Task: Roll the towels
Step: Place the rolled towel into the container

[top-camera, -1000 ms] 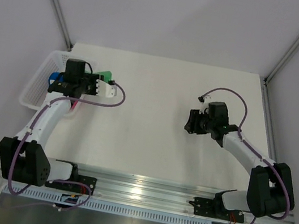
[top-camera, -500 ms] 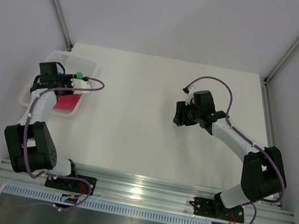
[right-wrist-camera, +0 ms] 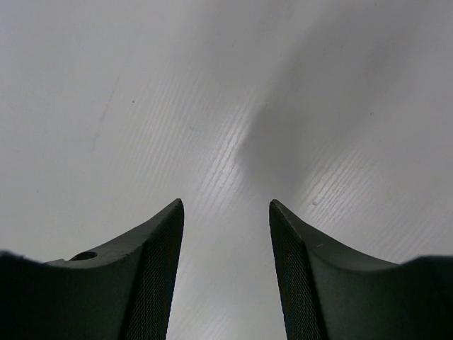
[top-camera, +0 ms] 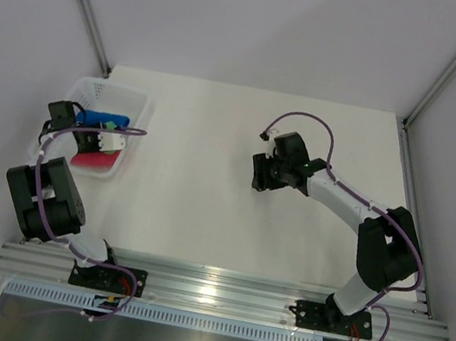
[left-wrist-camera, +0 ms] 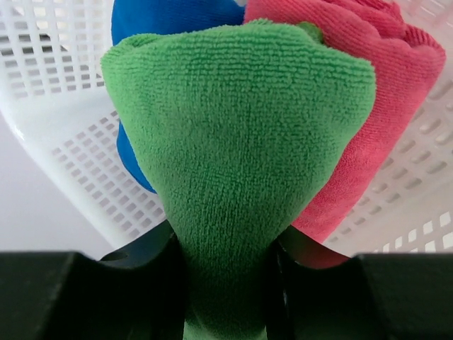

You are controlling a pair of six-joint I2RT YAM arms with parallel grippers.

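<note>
The pink-red towel (top-camera: pixel 96 161) lies rolled below my left gripper, which will next lower slightly back toward it and release the green towel in the basket (top-camera: pixel 139 100).
My left gripper (top-camera: pixel 104 136) is over the white mesh basket (top-camera: pixel 139 100) at the table's left edge. It is shut on the rolled green towel (top-camera: pixel 112 124). In the left wrist view the green towel (left-wrist-camera: pixel 237 134) fills the space between the jaws of my left gripper (left-wrist-camera: pixel 226 251). The blue towel (left-wrist-camera: pixel 173 15) and the pink-red towel (left-wrist-camera: pixel 386 92) lie rolled in the basket (left-wrist-camera: pixel 78 134) right behind it. From above, the blue towel (top-camera: pixel 95 118) and the pink-red towel (top-camera: pixel 96 161) show inside the basket. My right gripper (top-camera: pixel 259 173) is open and empty over bare table (right-wrist-camera: pixel 226 205).
The white table (top-camera: pixel 204 210) is bounded by metal posts at the back corners and a rail along the near edge. The basket stands at the far left. Purple cables loop off both arms.
My left arm has swung left from the table to over the basket, carrying the green towel. My right arm has moved left and a little farther back, still open.
</note>
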